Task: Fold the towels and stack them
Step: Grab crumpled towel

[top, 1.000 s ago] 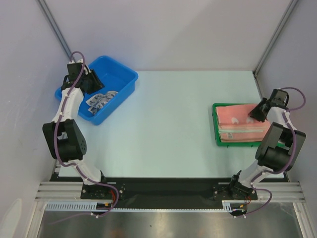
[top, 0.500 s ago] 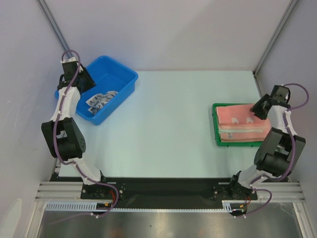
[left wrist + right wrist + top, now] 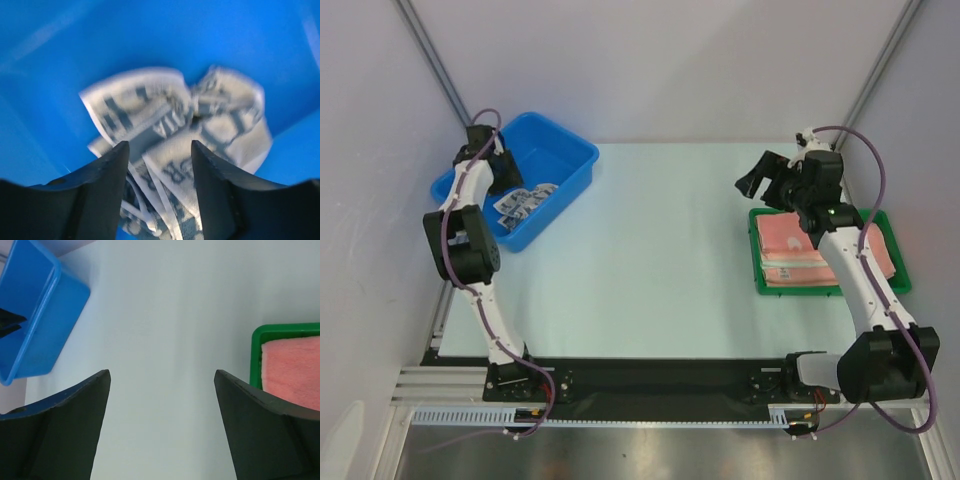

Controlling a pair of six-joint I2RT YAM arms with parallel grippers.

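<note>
My left gripper has folds showing between its fingers, so next it will go down deeper into the bin, to the right in the top view, onto the towel's bunched middle (image 3: 524,203) (image 3: 163,141).
A crumpled blue-and-white patterned towel (image 3: 525,200) lies in the blue bin (image 3: 570,150) at the far left. My left gripper (image 3: 505,172) hangs inside the bin just over it. In the left wrist view that towel (image 3: 150,110) fills the space under the left gripper (image 3: 159,145), whose jaws stand apart with cloth showing between the fingertips. Folded salmon-pink towels (image 3: 790,245) are stacked in the green tray (image 3: 757,282) at the right. My right gripper (image 3: 755,183) hovers above the table off the tray's far-left corner. Its jaws (image 3: 161,372) are wide open with nothing in them.
The right wrist view shows the blue bin (image 3: 35,315) at upper left, bare pale table (image 3: 160,315) in the middle, and the green tray (image 3: 256,355) with a pink towel (image 3: 295,370) at the right. Grey walls close in the table on three sides.
The right arm swung from the tray's right side to its far-left corner and its jaws spread wide. The left gripper shifted inside the bin toward the patterned towel and opened a little more.
</note>
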